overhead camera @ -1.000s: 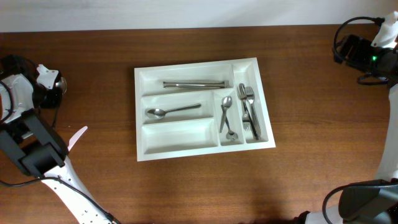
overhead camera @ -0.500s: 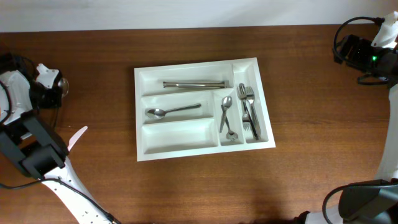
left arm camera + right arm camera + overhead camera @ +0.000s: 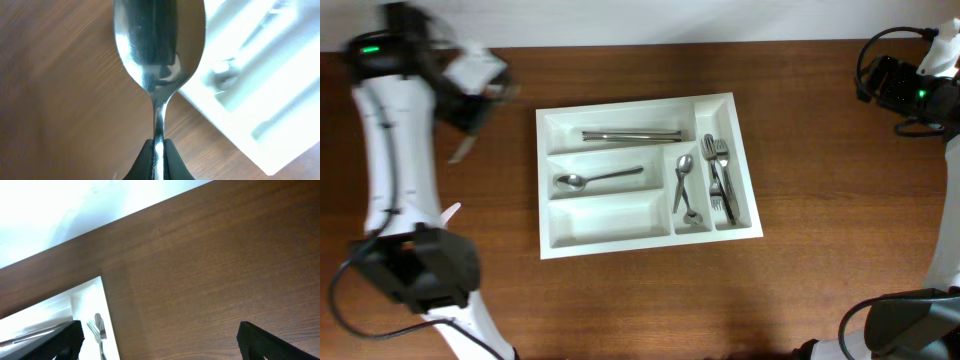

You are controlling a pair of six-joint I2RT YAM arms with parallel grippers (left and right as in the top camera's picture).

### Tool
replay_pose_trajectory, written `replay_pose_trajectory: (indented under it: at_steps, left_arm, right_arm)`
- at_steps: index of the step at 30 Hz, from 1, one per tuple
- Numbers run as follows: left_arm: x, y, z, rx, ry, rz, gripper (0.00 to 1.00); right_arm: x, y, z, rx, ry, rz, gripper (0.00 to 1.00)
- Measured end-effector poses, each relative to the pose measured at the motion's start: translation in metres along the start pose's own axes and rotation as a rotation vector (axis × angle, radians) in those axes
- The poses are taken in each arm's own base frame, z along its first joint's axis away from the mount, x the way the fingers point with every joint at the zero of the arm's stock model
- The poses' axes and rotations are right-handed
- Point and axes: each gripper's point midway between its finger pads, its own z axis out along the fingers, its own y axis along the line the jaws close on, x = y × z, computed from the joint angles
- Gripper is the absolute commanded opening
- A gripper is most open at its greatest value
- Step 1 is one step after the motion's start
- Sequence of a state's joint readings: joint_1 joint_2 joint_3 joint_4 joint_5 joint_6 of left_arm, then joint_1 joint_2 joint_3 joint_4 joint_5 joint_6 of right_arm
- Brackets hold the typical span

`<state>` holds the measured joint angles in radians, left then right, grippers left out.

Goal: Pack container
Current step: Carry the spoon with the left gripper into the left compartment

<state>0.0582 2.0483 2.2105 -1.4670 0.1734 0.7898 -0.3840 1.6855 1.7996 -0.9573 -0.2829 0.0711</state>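
The robot's left gripper will move over the middle section of the tray next, where a spoon already lies, then turn the large spoon lengthwise and bring it down.
The white cutlery tray (image 3: 542,200) lies in the middle of the table. It holds knives (image 3: 632,134) in the top compartment, a spoon (image 3: 598,179) in the middle one, small spoons (image 3: 682,190) and forks (image 3: 720,180) in the narrow ones. The bottom long compartment is bare. My left gripper (image 3: 475,95), motion-blurred, is just left of the tray's top left corner, shut on the handle of a large spoon (image 3: 159,45). In the left wrist view the jaws (image 3: 159,155) pinch the handle and the tray (image 3: 260,100) is to the right. My right gripper (image 3: 160,345) is open and empty.
The right arm (image 3: 905,85) sits at the far right back edge of the brown wooden table. In the right wrist view the tray's corner (image 3: 50,315) and the forks (image 3: 97,327) show at the lower left. A pale wall runs along the back.
My left arm has swung fast from the far left edge up and right to beside the tray's top left corner, with the spoon in its jaws. The right arm has not moved.
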Motion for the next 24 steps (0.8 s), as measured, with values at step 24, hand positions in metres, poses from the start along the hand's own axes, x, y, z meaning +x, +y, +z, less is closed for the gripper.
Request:
replay_pose_trajectory:
  at_steps: [24]
  left_arm:
    - [-0.045,-0.153,0.136,0.173,0.126,0.816,0.08]
  right_arm:
    - [0.0,0.0,0.0,0.0,0.0,0.0,0.99]
